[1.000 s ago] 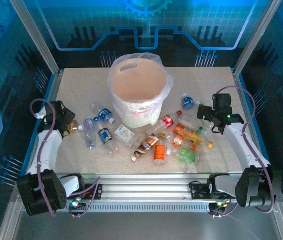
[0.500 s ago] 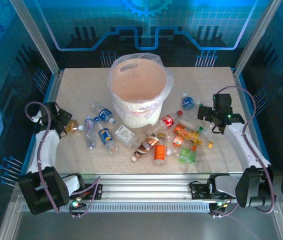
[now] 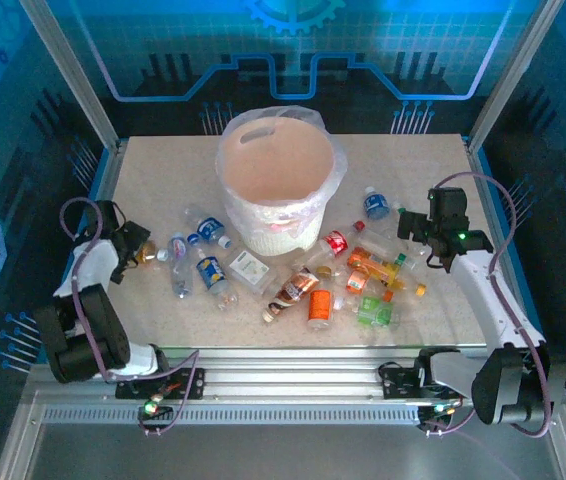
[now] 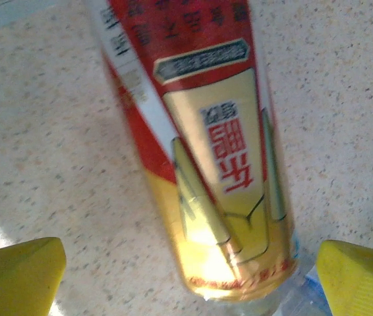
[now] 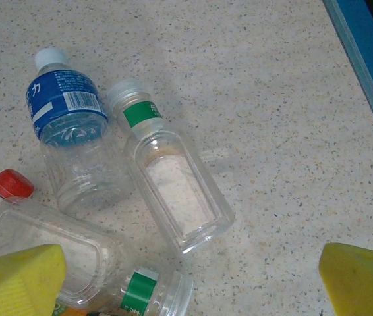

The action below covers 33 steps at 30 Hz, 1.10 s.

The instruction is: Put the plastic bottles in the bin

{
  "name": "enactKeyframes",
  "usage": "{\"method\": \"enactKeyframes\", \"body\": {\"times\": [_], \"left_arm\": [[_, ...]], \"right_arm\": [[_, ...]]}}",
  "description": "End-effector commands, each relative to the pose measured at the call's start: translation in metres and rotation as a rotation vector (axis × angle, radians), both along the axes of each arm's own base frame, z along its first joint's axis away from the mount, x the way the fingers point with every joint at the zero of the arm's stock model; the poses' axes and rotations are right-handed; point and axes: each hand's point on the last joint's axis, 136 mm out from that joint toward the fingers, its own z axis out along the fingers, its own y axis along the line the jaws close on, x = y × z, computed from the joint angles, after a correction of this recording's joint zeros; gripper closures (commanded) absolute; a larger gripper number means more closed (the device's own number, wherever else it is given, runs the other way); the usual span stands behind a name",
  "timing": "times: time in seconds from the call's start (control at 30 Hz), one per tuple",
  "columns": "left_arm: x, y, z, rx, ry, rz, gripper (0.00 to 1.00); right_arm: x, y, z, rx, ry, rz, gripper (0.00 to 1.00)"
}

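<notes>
My left gripper moves down over the red-and-gold bottle's label next and closes its yellow fingers around it.
The bin [image 3: 278,185], a white bucket with a clear bag, stands mid-table. Several plastic bottles [image 3: 308,290] lie scattered in front of it and to both sides. My left gripper [image 3: 133,250] is at the table's left edge, open above a red-and-gold labelled bottle [image 4: 213,151] that lies on the table, still beyond its yellow fingertips [image 4: 18,273]. My right gripper [image 3: 416,233] hovers open over the right-hand cluster: a blue-labelled bottle [image 5: 68,125], a clear bottle with a green band [image 5: 170,178] and a red-capped bottle [image 5: 35,240].
A blue frame rail [image 5: 364,59] borders the table on the right. Glass walls enclose the cell. Bare tabletop [image 3: 163,170] lies behind and beside the bin. More bottles [image 3: 208,270] lie between the left gripper and the bin.
The left arm's elbow and base link have swung up and left while its gripper stayed by the red-and-gold bottle. The right arm has shifted slightly. Both grippers stay open.
</notes>
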Motion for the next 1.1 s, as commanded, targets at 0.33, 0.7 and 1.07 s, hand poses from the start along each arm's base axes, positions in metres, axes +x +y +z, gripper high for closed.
{"method": "enactKeyframes", "body": {"times": [0.33,0.7,1.07], "left_arm": [[0.04,0.009,-0.035,-0.089,-0.006,0.025,0.01],[0.068,0.015,-0.043,-0.117,-0.059,0.032,0.41],[0.109,0.015,0.055,-0.066,-0.262,-0.088,0.65]], "right_arm": [[0.003,-0.002,-0.003,0.0,0.023,0.009,0.0],[0.003,0.0,-0.004,0.008,0.026,0.015,0.0],[0.0,0.003,0.003,0.031,0.03,0.005,0.0]]}}
